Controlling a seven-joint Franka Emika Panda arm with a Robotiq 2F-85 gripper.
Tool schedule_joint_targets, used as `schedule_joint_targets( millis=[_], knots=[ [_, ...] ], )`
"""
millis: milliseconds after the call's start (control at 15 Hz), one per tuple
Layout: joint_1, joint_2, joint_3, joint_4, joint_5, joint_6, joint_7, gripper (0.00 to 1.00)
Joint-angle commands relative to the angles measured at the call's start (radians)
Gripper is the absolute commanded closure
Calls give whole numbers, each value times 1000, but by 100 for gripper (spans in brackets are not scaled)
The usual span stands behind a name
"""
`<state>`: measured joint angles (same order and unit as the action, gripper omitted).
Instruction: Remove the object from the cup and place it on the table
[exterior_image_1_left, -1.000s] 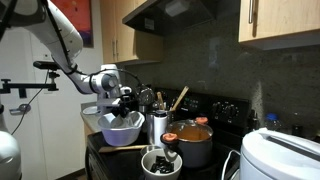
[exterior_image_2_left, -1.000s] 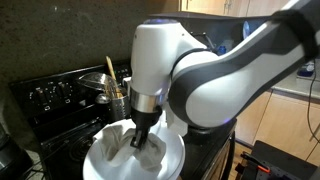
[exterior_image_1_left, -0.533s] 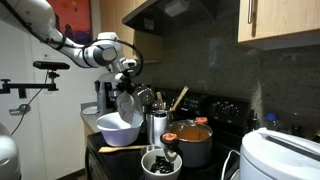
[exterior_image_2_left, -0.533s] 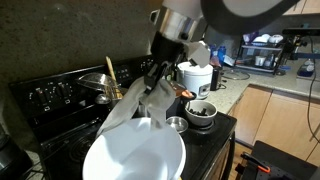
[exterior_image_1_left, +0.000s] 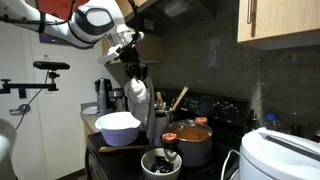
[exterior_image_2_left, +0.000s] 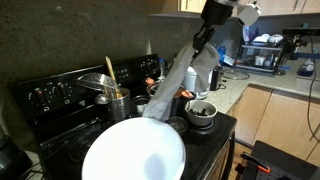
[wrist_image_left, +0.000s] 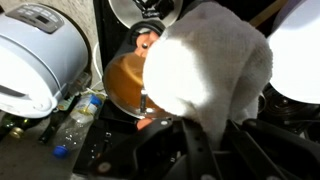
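Observation:
My gripper holds the cloth still high above the stove, and it should go far down and back toward the stove's front, beside the small bowl with dark contents.
My gripper (exterior_image_1_left: 134, 66) is shut on a white cloth (exterior_image_1_left: 139, 100) and holds it high above the stove. The cloth hangs down long and limp from the jaws in both exterior views (exterior_image_2_left: 178, 78). In the wrist view the cloth (wrist_image_left: 205, 70) fills the middle of the picture and runs down between my two dark fingers (wrist_image_left: 198, 140). The large white bowl (exterior_image_1_left: 118, 127) stands below on the stove's left front, and it also shows in an exterior view (exterior_image_2_left: 133, 160). The cloth's lower end hangs beside the bowl, clear of it.
A pot with orange contents (exterior_image_1_left: 190, 134) stands on the black stove (exterior_image_2_left: 60, 95). A steel utensil holder with wooden spoons (exterior_image_2_left: 116, 98), a small white bowl of dark pieces (exterior_image_1_left: 160, 163) and a white rice cooker (exterior_image_1_left: 280, 155) stand close by. Cabinets and the hood (exterior_image_1_left: 180, 10) hang above.
My gripper has risen from inside the white bowl to high above the stove, pulling the white cloth up and out of the bowl.

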<state>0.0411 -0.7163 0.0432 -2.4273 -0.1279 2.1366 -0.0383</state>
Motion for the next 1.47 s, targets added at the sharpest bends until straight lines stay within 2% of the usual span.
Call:
schedule_joint_targets(
  millis=[0,200,533,733,933,1000,1200,1267,1333,1400],
  knots=[
    [-7,-40,-25,-19,0,-117,-35,97],
    [3,-20,-44,-54,12,-176,-53,97],
    [40,21,-56,-218,55,-73,-81,97],
    [54,68,-46,-316,61,45,-90,97],
    [46,127,-33,-413,18,227,-85,97],
    [40,210,-28,-368,4,270,-81,97],
    [26,304,-18,-386,-31,425,-61,97],
    [17,339,-14,-386,-43,470,-51,64],
    [12,362,-14,-385,-48,495,-53,63],
    [3,386,-9,-384,-60,520,-46,58]
  ],
)
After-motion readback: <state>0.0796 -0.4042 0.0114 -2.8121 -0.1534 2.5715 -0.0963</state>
